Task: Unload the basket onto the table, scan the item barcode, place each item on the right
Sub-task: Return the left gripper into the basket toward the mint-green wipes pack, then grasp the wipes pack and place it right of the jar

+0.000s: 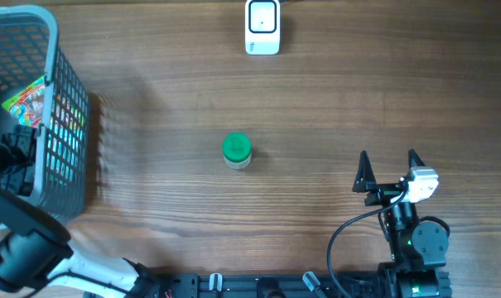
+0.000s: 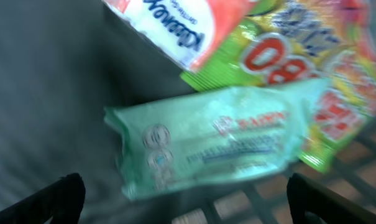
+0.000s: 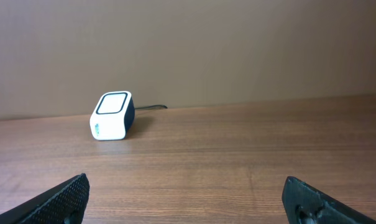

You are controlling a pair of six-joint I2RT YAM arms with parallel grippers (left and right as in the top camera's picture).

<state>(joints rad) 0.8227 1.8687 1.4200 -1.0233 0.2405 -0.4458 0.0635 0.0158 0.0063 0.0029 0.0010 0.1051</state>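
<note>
Next I will lower my open left gripper further into the grey basket onto the pale green wipes pack point(image 2: 212, 140), because it lies uncovered over the snack bag's edge.
The white barcode scanner point(image 1: 262, 26) stands at the table's far edge; the right wrist view shows the scanner point(image 3: 112, 116) ahead and to the left. My left gripper point(image 1: 14, 145) reaches down into the grey basket point(image 1: 68, 99). In the blurred left wrist view this gripper point(image 2: 184, 193) is open just above a pale green wipes pack point(image 2: 212, 140), with nothing between its fingers. My right gripper point(image 1: 388, 157) rests open at the near right, and in its own view the gripper point(image 3: 184, 190) holds nothing over bare wood.
A small jar with a green lid point(image 1: 236, 151) stands mid-table. The basket also holds a colourful snack bag point(image 2: 312, 74) and a white and red pack point(image 2: 175, 25). The snack bag point(image 1: 26, 101) shows from overhead. A black cable point(image 1: 349, 236) loops by the right arm.
</note>
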